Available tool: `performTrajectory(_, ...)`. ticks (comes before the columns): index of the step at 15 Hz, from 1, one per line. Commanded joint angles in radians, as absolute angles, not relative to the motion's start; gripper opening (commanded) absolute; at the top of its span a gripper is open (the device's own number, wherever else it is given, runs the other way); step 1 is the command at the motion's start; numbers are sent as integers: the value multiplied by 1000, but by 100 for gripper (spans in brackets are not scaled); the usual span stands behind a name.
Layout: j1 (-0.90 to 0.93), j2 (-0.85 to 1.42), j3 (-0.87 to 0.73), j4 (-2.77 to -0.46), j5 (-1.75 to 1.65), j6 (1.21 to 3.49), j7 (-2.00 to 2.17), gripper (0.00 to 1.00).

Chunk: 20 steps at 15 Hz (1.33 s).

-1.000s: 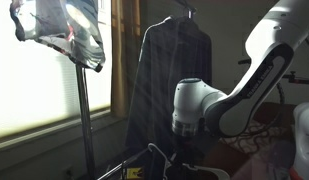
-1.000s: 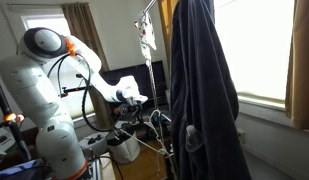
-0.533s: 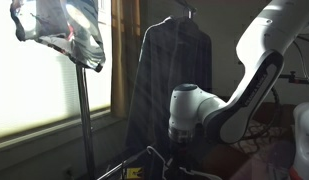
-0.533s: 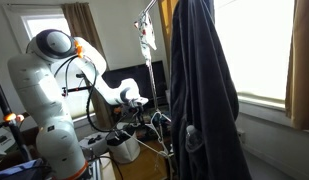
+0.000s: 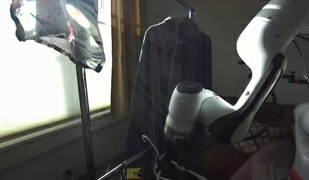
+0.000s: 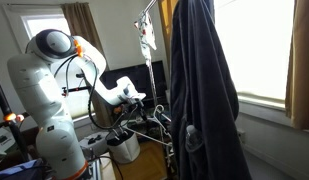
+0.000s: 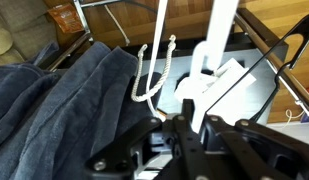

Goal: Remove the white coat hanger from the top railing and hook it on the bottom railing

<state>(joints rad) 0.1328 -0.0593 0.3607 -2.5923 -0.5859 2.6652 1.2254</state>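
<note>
My gripper should next lower the white coat hanger with a slight turn onto the lower railing, because the hanger's curved hook is still above that railing.
My gripper is low beside the clothes rack, and its fingers are shut on a white coat hanger that rises from between them. In both exterior views the gripper sits near the rack's lower bars, with the hanger's thin outline just under it. A metal lower railing crosses the top of the wrist view. The top railing is barely visible above the dark coat.
The dark coat hangs full length and its folds fill the left of the wrist view. A white cord dangles by the hanger. A patterned garment hangs on a pole by the bright window. A bin stands by the robot base.
The arm has sunk and shifted slightly towards the rack's lower bars, taking the hanger with it. The coat has not moved.
</note>
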Motion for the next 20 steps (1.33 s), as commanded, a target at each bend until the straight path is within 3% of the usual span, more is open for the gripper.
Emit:
performTrajectory(1,137,-19,383,-2579,-640,2678,1372,1)
performTrajectory(7,132,93,372,-2575,-610,2885,1354,1)
performTrajectory(14,142,151,284,-2490,-811,2811,1548,1)
performTrajectory(15,134,117,300,-2521,-764,2841,1486,5)
performTrajectory(20,135,143,271,-2496,-795,2830,1552,1)
